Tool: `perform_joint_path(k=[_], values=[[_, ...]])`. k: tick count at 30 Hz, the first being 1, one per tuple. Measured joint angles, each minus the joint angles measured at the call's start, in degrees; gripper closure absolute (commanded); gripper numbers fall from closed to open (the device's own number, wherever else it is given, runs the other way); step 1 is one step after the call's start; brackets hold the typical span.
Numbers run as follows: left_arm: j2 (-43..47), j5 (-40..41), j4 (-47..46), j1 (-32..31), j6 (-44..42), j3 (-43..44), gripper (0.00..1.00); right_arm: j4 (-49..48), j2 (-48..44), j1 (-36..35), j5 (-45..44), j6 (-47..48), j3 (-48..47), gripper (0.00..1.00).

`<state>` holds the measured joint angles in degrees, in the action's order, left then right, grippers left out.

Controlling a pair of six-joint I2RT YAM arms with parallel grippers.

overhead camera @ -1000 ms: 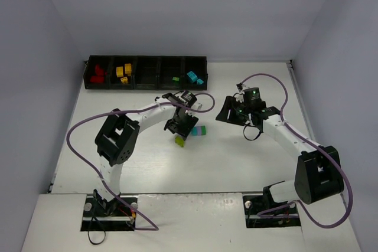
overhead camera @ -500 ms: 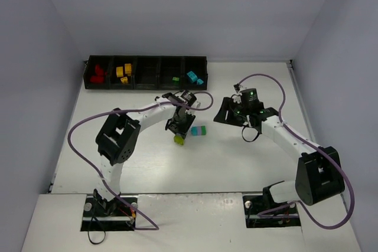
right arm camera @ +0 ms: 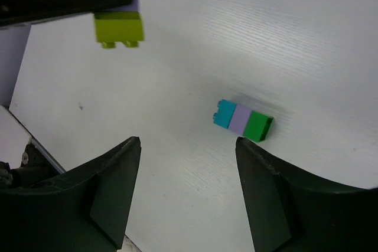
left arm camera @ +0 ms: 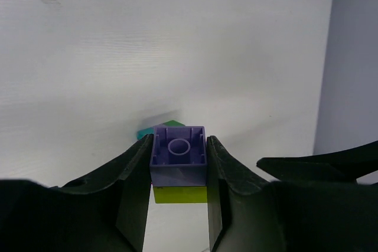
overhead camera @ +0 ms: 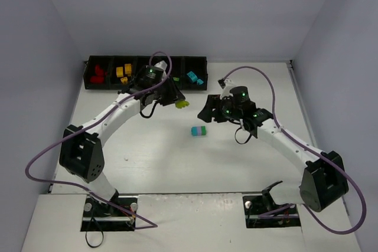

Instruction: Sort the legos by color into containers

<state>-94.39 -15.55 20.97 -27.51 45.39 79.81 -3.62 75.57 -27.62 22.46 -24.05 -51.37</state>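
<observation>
I should next carry the lilac part of the brick outward over the tray's middle section with my left gripper and release it, since the other sections hold other colours.
My left gripper is shut on a two-coloured brick, lilac over lime, and holds it above the table just in front of the black tray. The brick also shows in the top view and in the right wrist view. A cyan-lilac-green stack lies on the table mid-scene; it also shows in the right wrist view. My right gripper is open and empty, up and to the right of that stack. The tray holds red, yellow, green and cyan bricks in separate compartments.
Grey walls close the table on the left, back and right. Purple cables loop over both arms. The middle compartment of the tray is partly hidden by the left wrist.
The left arm has lifted the lilac-and-lime brick off the table and swung it almost straight back toward the tray. The right gripper has moved left, nearer the three-colour stack.
</observation>
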Motion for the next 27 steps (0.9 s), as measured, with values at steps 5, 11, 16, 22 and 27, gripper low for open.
perform_joint_path(k=[5,11,16,22,27], values=[[-0.5,-3.4,-4.7,-1.5,9.1,-3.4,1.0,-1.5,1.1,-1.5,0.5,1.5,-3.3,0.36],[-0.9,-4.3,-7.5,-2.1,15.0,-4.3,1.0,-3.6,4.5,-2.9,0.5,3.0,-7.9,0.35],[-0.9,-4.4,-9.7,-2.1,18.2,-4.4,1.0,-4.0,7.3,-3.9,0.5,3.4,-9.0,0.36],[-0.9,-4.7,-11.4,-2.2,20.4,-4.6,1.0,-4.0,9.6,-4.3,0.5,3.6,-10.6,0.38],[-0.9,-5.2,-12.1,-2.5,21.4,-4.6,1.0,-4.5,10.3,-4.3,0.4,3.6,-11.2,0.4]])
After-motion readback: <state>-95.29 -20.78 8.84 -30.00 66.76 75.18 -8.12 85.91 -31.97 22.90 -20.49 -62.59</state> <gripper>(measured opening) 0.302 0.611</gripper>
